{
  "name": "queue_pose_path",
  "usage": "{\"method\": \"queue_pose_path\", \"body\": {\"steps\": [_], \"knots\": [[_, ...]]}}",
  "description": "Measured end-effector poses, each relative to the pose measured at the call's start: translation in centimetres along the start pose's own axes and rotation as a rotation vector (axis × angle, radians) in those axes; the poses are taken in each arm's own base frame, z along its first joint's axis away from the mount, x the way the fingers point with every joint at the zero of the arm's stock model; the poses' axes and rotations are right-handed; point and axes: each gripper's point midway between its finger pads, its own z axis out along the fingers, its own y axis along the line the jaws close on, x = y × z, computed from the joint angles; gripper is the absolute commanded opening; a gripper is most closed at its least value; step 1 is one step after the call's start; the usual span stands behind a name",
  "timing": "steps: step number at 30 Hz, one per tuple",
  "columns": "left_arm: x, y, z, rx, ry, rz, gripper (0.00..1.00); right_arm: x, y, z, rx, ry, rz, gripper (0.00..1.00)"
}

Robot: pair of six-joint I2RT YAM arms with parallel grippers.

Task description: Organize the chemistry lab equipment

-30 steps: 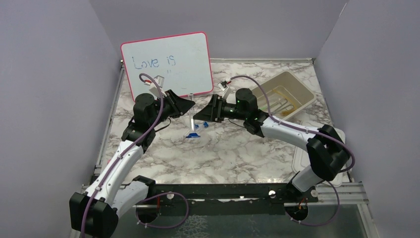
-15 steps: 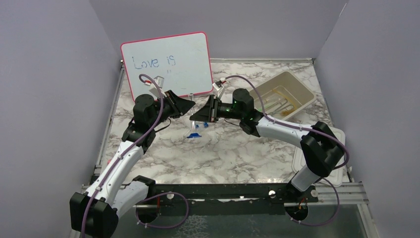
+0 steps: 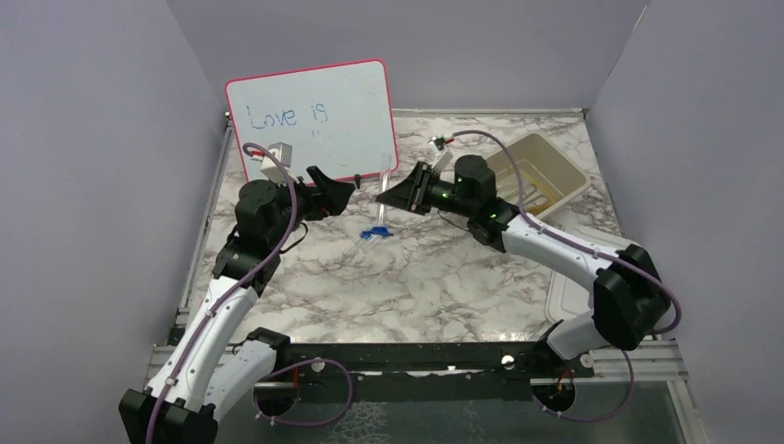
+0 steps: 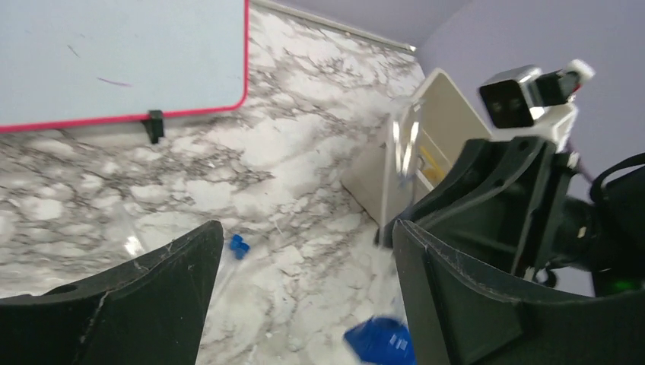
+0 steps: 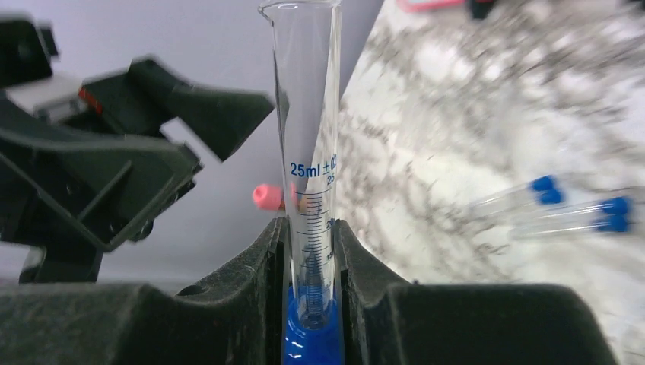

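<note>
Next I need to carry the cylinder (image 3: 385,188) in my right gripper to the beige tub's open inside, below and to its right in the top view, then lower and release it.
A clear 25 ml graduated cylinder (image 5: 310,152) with a blue base stands between my right gripper's (image 5: 310,251) jaws, which are shut on its lower end. From above, the cylinder (image 3: 385,188) pokes out of the right gripper (image 3: 396,196) toward the whiteboard. My left gripper (image 3: 344,192) is open and empty just left of it. In the left wrist view, marble and a clear tube with a blue cap show between the left gripper's (image 4: 304,224) spread jaws, with the cylinder's blue base (image 4: 380,342) at the right finger. Two clear tubes with blue caps (image 3: 374,231) lie on the table below both grippers.
The pink-framed whiteboard (image 3: 314,116) leans at the back left, close behind the grippers. A beige tub (image 3: 566,172) with items inside sits at the back right, its lid (image 3: 566,298) lying at the right edge. Purple walls enclose the marble table (image 3: 425,277).
The left gripper opened and drew back to the left. The right gripper closed on the cylinder and carried it up and to the right, away from the tubes on the table.
</note>
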Motion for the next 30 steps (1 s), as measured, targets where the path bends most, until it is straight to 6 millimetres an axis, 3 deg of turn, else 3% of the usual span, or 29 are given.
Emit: {"method": "queue_pose_path", "body": {"steps": [3,5,7,9,16,22,30], "knots": [[-1.0,0.3,-1.0,-0.027,-0.048,0.072,0.85,-3.9,-1.7,-2.2,0.098,-0.118,-0.021,0.18],[-1.4,0.5,-1.6,-0.042,-0.065,0.116,0.85,-6.1,-3.9,-4.0,0.22,-0.188,-0.035,0.18],[-1.5,0.9,-1.9,-0.056,-0.074,0.149,0.85,-9.5,-5.6,-6.7,0.311,-0.288,-0.049,0.18],[-1.1,1.4,-2.0,-0.069,-0.071,0.17,0.85,-11.7,-7.3,-9.2,0.418,-0.359,-0.066,0.19],[1.6,3.6,-1.8,-0.113,-0.008,0.183,0.85,-16.6,-11.0,-18.0,0.754,-0.567,-0.124,0.18],[1.2,3.2,-2.3,-0.099,-0.027,0.194,0.85,-17.4,-15.5,-23.3,1.009,-0.631,-0.066,0.19],[1.1,3.0,-2.5,-0.091,-0.034,0.196,0.85,-14.7,-23.5,-24.8,1.189,-0.558,0.127,0.19]]}}
